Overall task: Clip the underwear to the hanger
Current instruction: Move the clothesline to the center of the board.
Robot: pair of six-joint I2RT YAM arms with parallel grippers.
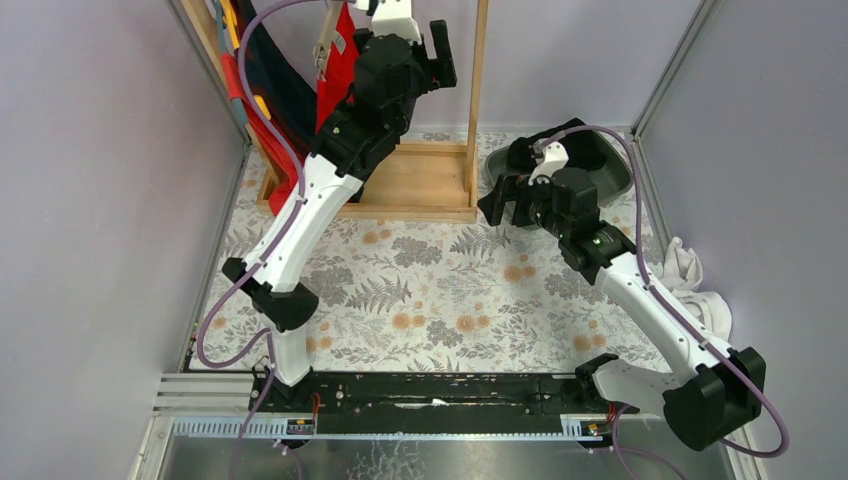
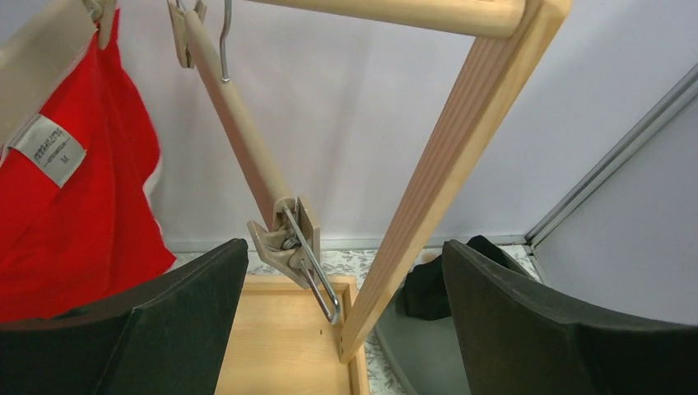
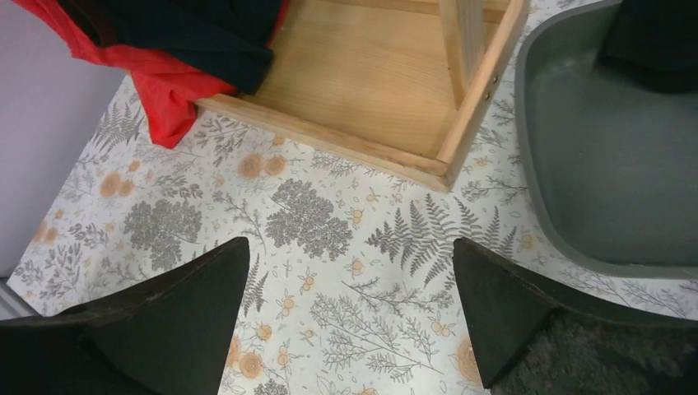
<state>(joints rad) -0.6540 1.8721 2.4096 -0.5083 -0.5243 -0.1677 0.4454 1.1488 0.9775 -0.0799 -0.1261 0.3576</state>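
Observation:
The near clip (image 2: 288,239) hangs outward of my left gripper, nearer the underwear-side finger, and my left gripper will go outward and to the left in the wrist view around that clip.
The red underwear (image 2: 74,206), behind a beige wooden hanger bar and with a white size label, hangs at the left from a clip at the left wrist view's top edge. It also shows in the top view (image 1: 337,70). A wooden hanger (image 2: 247,140) slants down from the rack's rail. The hanger's near clip (image 2: 288,239) is empty and hangs just above the gap between my left fingers. My left gripper (image 2: 346,317) is open and empty, raised high at the rack (image 1: 415,45). My right gripper (image 3: 350,321) is open and empty, low over the floral table (image 1: 505,208).
The wooden rack has a flat base (image 1: 420,180) and an upright post (image 2: 436,181). A grey bin (image 3: 593,164) holding a black garment (image 3: 658,41) stands at the back right. Dark and red cloth (image 3: 206,33) drapes over the base's left corner. White cloths (image 1: 690,275) lie at the right wall.

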